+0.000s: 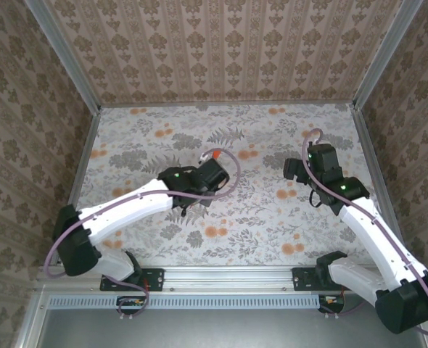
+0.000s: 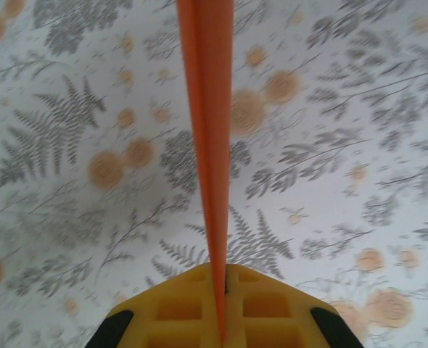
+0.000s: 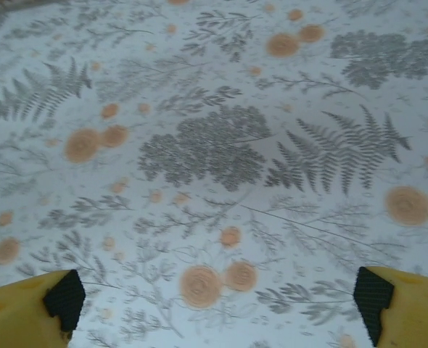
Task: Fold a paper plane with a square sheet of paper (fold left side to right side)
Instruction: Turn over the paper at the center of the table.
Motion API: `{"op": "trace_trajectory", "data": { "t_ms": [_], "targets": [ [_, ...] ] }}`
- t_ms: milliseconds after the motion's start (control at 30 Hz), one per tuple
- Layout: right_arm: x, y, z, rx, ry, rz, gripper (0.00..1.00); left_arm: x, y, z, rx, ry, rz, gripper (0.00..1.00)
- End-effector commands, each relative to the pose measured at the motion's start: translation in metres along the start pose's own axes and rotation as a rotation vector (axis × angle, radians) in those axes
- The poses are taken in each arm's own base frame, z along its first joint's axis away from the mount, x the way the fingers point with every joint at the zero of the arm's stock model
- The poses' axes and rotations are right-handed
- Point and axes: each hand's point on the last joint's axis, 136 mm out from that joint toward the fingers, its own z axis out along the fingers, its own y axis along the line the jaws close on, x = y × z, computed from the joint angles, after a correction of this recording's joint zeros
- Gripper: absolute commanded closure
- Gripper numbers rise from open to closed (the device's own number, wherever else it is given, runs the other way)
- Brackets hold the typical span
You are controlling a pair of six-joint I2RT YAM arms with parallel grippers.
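I will lower and tilt my left gripper to lay the edge-on orange plane flat on the clear flowered table below it, and then I will let go of the plane.
In the left wrist view the orange paper plane [image 2: 208,130] shows edge-on as a slim folded strip. It runs from between my yellow fingers [image 2: 178,308] up out of the top of the frame, above the flowered table. My left gripper [image 2: 221,304] is shut on its near end. From above, that gripper [image 1: 215,174] is over the table's middle, with a thin orange sliver of the plane [image 1: 212,151] at its far side. My right gripper [image 1: 295,171] hangs over the right half of the table. Its fingertips [image 3: 62,297] are spread wide, so the right gripper [image 3: 217,301] is open with nothing between them.
The table [image 1: 272,225] is covered in a cloth printed with grey ferns and pale-orange flowers. Patterned walls close it in at the back and both sides. A metal rail [image 1: 228,275] carrying the arm bases runs along the near edge.
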Motion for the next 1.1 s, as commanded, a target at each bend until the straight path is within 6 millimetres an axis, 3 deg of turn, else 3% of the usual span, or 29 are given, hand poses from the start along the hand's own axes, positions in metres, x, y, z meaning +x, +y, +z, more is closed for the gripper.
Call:
{"op": "trace_trajectory", "data": {
  "t_ms": [0, 167, 467, 667, 1067],
  "targets": [
    [0.009, -0.023, -0.005, 0.105, 0.010, 0.010, 0.00, 0.011, 0.021, -0.003, -0.221, 0.071, -0.014, 1.00],
    [0.013, -0.026, -0.009, 0.114, 0.027, 0.018, 0.00, 0.022, -0.002, 0.009, -0.239, 0.142, -0.048, 1.00],
    [0.020, -0.033, -0.016, 0.120, 0.019, 0.059, 0.00, 0.030, -0.015, 0.037, -0.300, 0.300, -0.235, 1.00],
    [0.026, -0.029, -0.020, 0.076, 0.009, 0.078, 0.00, 0.027, -0.024, 0.053, -0.401, 0.398, -0.222, 1.00],
    [0.036, -0.014, -0.016, -0.021, 0.039, 0.090, 0.00, 0.026, -0.052, 0.089, -0.344, 0.515, -0.224, 1.00]
  ]
}}
